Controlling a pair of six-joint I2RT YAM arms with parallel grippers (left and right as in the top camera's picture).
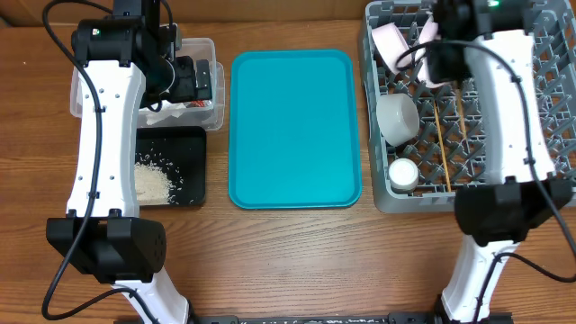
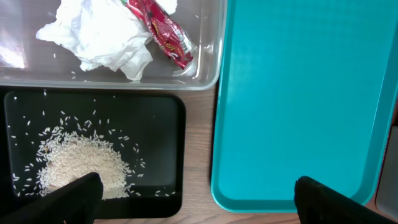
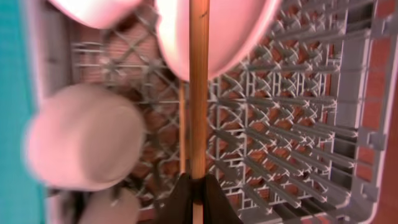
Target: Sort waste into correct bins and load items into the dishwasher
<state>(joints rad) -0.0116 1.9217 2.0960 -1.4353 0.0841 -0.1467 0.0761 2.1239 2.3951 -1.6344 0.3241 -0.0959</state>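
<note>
Next, my right gripper moves down and lays the held chopstick alongside the second chopstick, since free lattice (image 1: 459, 146) (image 3: 210, 127) is beside it on the bottom of the rack.
The clear tub (image 2: 208, 68) holds the white napkin (image 2: 99, 34) and the red wrapper (image 2: 163, 31). Below it, the black tray (image 2: 161, 124) holds a pile of rice scraps (image 2: 81, 165). My left gripper (image 2: 194, 200) is open and empty, hovering over the gap between the black tray and the teal tray. My right gripper (image 3: 198, 186) is shut on a wooden chopstick (image 3: 199, 87) above the grey dish rack (image 3: 298, 124). A second chopstick (image 3: 181, 127) lies on the rack floor. The rack also holds a pink plate (image 3: 224, 37), a bowl (image 1: 396, 117), another bowl (image 1: 389, 40) and a white cup (image 1: 404, 173).
The large teal serving tray (image 1: 292, 126) lies between the bins and the rack. The right half of the rack (image 1: 549, 99) shows only pegs and lattice. Wooden table (image 1: 297, 261) runs along the front.
</note>
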